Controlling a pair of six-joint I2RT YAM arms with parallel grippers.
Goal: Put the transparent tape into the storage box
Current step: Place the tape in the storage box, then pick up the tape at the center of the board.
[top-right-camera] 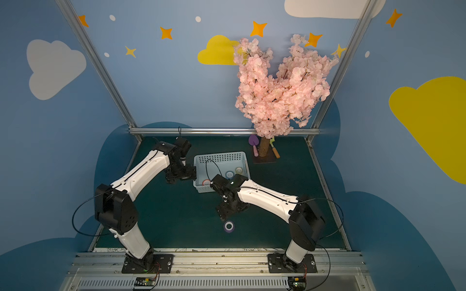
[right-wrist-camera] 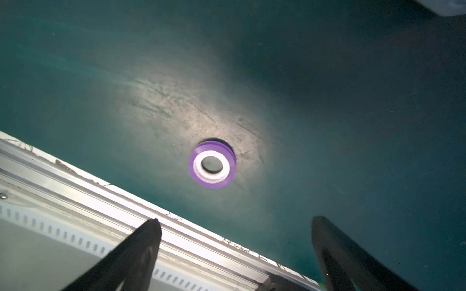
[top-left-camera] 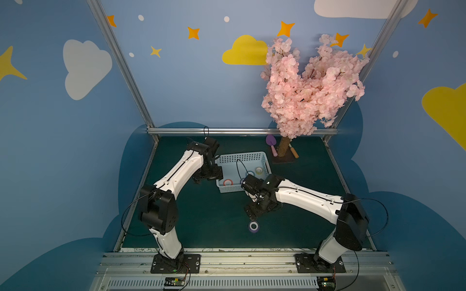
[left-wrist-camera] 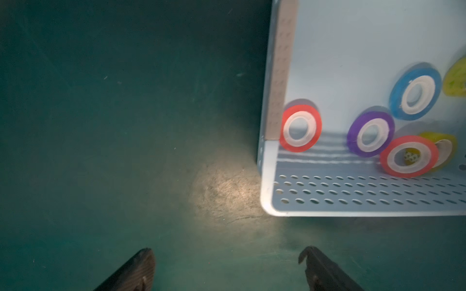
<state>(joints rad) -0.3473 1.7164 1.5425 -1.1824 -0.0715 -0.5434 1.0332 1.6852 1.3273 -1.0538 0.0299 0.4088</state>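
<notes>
The purple roll's outer rim (top-left-camera: 254,230) (right-wrist-camera: 212,183) is lying flat and the mat is bare on both sides of it. I will next lower my right gripper with its fingers open and close them across it.
A purple roll of transparent tape (top-left-camera: 254,229) (top-right-camera: 229,228) (right-wrist-camera: 214,184) with a white core lies flat on the green mat, near the front. My right gripper (top-left-camera: 252,212) (top-right-camera: 222,212) (right-wrist-camera: 235,221) hangs just behind and above it, open and empty. The pale blue storage box (top-left-camera: 242,157) (top-right-camera: 219,157) (left-wrist-camera: 353,194) sits mid-table. It holds several rolls, among them a red one (left-wrist-camera: 313,128), a purple one (left-wrist-camera: 353,136) and a blue one (left-wrist-camera: 398,98). My left gripper (top-left-camera: 203,179) (top-right-camera: 176,179) (left-wrist-camera: 227,254) stands open over bare mat beside the box's left wall, holding nothing.
A pink blossom tree (top-left-camera: 310,85) stands on a brown base at the back right, with a purple toy shovel (top-left-camera: 271,142) and an orange-handled tool (top-left-camera: 293,151) at its foot. An aluminium rail (top-left-camera: 227,257) (right-wrist-camera: 75,186) borders the mat's front edge, close to the purple roll.
</notes>
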